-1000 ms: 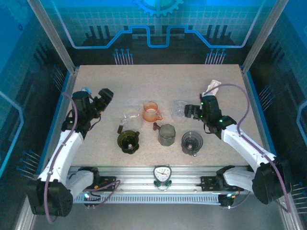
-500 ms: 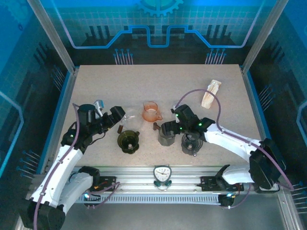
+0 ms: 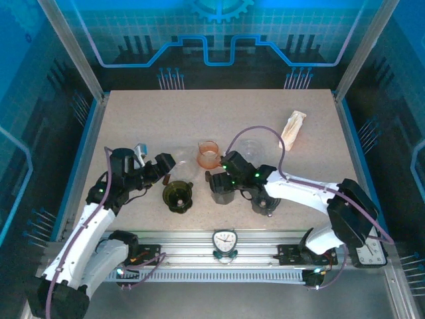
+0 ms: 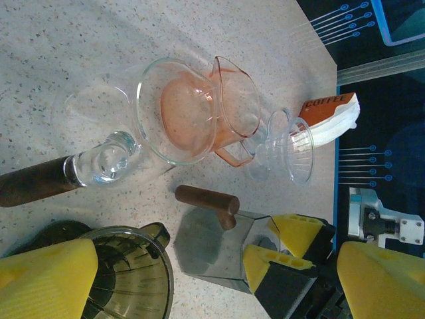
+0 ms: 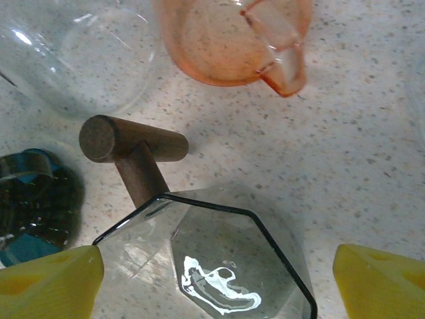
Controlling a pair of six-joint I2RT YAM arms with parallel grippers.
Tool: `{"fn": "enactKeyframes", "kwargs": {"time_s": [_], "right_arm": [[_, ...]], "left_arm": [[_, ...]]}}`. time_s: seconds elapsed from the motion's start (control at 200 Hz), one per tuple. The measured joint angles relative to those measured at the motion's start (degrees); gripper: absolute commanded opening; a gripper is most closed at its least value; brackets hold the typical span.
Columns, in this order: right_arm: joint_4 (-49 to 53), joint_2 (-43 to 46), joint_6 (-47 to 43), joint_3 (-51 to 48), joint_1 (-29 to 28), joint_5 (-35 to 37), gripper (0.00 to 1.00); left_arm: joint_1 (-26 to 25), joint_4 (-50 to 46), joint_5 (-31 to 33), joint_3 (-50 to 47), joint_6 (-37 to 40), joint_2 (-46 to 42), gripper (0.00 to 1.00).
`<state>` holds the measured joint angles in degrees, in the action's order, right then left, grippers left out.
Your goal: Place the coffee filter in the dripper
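The dark dripper is under my forearm, so my right gripper rises next, moves over and lowers astride the dark rim's edge (image 3: 276, 201) farthest from the grey jug.
The coffee filter pack (image 3: 292, 127) lies alone at the back right; in the left wrist view it is an orange "COFFEE" sleeve of white filters (image 4: 332, 114). My right gripper (image 3: 217, 181) is open, its yellow pads either side of the grey hexagonal server (image 5: 232, 259) with a wooden handle (image 5: 133, 143), touching it and pushing it left. The left wrist view shows that gripper (image 4: 282, 247) at the server's rim (image 4: 212, 249). My left gripper (image 3: 165, 169) is open just behind the dark olive dripper (image 3: 178, 196), with nothing held between its fingers (image 4: 46, 276).
An orange glass server (image 3: 209, 156), a clear glass server (image 3: 179, 163) and a clear dripper (image 3: 249, 147) stand behind the middle row. A dark dripper (image 3: 267, 199) sits under the right forearm. A timer (image 3: 225, 240) rests on the front rail.
My right arm swung from the filter pack at the back right down to the middle, over the grey server. My left gripper came forward and right toward the olive dripper.
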<state>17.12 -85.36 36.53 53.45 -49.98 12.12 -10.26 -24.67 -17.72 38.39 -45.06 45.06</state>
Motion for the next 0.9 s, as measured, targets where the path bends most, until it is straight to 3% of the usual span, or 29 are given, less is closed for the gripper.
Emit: {"fn": "enactKeyframes", "kwargs": {"time_s": [0.345,0.625,0.901], "right_arm": [[0.6,0.1,1.1,2.6,-1.0,2.5,0.92],[12.6,13.4,1.0,1.2,2.8,6.4,0.87],[25.1,28.8,2.6,-9.2,12.3,7.4,0.73]], "left_arm": [[-3.0,-1.1,0.4,0.0,0.2,-0.2,0.94],[-10.1,-2.5,4.5,0.0,2.1,-0.3,0.99],[-11.0,-2.3,6.0,0.0,2.2,-0.6,0.99]]}}
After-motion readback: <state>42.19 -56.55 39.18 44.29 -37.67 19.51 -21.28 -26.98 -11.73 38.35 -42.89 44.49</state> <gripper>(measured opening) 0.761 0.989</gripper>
